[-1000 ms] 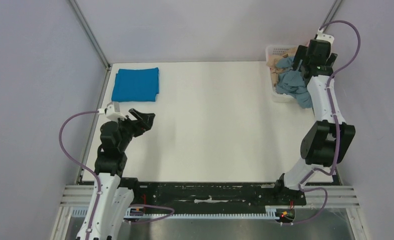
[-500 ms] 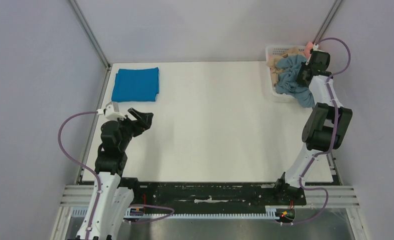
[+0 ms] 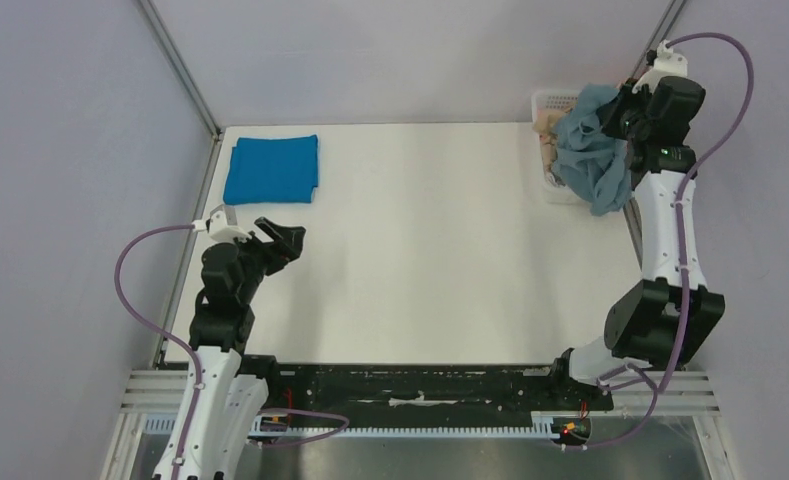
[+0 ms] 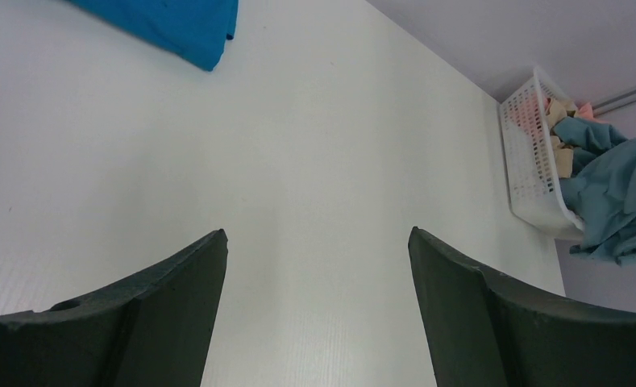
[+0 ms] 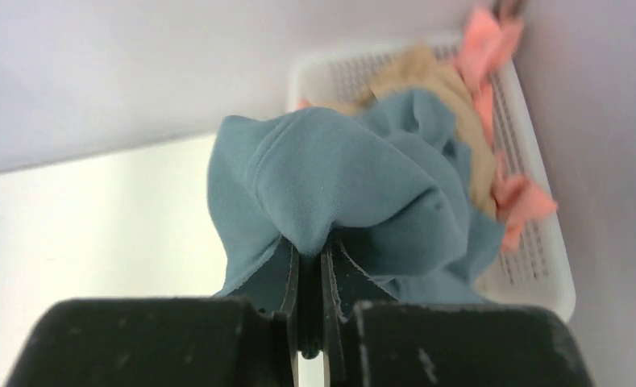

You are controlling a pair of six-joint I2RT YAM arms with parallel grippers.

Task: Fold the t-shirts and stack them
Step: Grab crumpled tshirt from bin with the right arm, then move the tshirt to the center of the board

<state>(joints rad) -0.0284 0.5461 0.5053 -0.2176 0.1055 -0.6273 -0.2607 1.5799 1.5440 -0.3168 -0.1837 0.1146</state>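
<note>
The spot on the bare tabletop where the grey-blue cloth will be laid is below my left gripper and to its right in the top view. My left gripper should go down next and close on the cloth there once my right gripper has brought it over.
A bright blue t-shirt (image 3: 272, 169) (image 4: 169, 22) lies folded flat at the table's far left. My right gripper (image 3: 620, 118) (image 5: 310, 242) is shut on a bunch of the dusty grey-blue t-shirt (image 3: 592, 150) (image 5: 338, 193) and holds it up above the white basket (image 3: 555, 103) (image 5: 532, 266) at the far right; its cloth hangs down over the basket. Beige (image 5: 427, 76) and pink (image 5: 520, 201) shirts lie in the basket beneath. My left gripper (image 3: 282, 236) (image 4: 318, 242) hovers open over the bare table at the left, nothing between its fingers.
The basket (image 4: 528, 153) stands against the table's far right corner, beside the right wall. Frame posts rise at both far corners. White tabletop (image 3: 420, 250) spreads between the folded shirt and the basket.
My right gripper shut on the grey-blue t-shirt in the basket and lifted it upward; the right arm stretched taller. The left arm has not moved.
</note>
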